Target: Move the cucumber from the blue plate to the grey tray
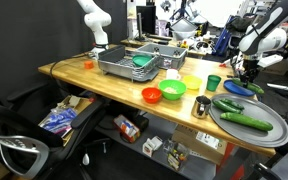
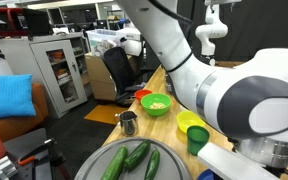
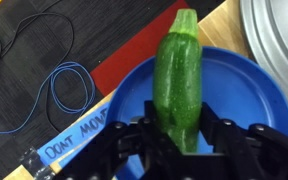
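Note:
My gripper needs to move up off the blue plate next, then across and down, to let go of the cucumber on the grey tray's side nearest the plate (image 1: pixel 248 104) (image 3: pixel 287 38), which is bare.
In the wrist view the cucumber (image 3: pixel 179 70) lies lengthwise on the blue plate (image 3: pixel 239 95). My gripper (image 3: pixel 179 138) straddles its near end, with both fingers pressed against its sides. The grey tray's rim (image 3: pixel 282 40) shows just beyond the plate at the upper right. In an exterior view the gripper (image 1: pixel 249 72) is down at the blue plate (image 1: pixel 240 89) near the table's far end, and the grey tray (image 1: pixel 276 128) sits beside it holding three other cucumbers (image 1: pixel 246 120). The tray (image 2: pixel 92 162) also shows in the other exterior view. The plate is mostly hidden there.
A grey dish rack (image 1: pixel 134 62), red bowl (image 1: pixel 151 95), green bowl (image 1: pixel 173 91), green cup (image 1: pixel 213 83) and metal cup (image 1: pixel 202 104) stand on the wooden table. The table edge runs just past the blue plate. A blue cable (image 3: pixel 64 90) lies on the floor below.

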You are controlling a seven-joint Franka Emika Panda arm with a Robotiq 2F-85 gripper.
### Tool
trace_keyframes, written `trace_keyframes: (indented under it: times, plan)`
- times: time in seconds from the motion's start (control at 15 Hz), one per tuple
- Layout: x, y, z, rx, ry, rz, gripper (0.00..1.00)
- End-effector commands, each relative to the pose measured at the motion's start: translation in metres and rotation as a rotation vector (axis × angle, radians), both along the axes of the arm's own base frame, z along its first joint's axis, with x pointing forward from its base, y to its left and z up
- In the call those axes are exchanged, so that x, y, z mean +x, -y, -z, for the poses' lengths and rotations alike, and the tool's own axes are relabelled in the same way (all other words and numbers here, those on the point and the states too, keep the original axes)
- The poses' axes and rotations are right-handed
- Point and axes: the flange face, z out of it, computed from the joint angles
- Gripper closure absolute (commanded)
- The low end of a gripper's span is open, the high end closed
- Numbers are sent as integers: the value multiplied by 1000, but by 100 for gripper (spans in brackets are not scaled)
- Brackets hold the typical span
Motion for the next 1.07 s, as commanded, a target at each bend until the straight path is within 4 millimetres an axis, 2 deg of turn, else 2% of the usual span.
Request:
trace_keyframes:
  times: [0.0, 0.2, 0.4, 1.0]
  plan:
    - [-15, -10, -29, 52, 56, -59, 79]
    - [-24, -26, -50, 92, 87, -112, 79]
    - [-42, -47, -63, 154, 96, -167, 79]
    - [-142, -88, -48, 376, 80, -179, 79]
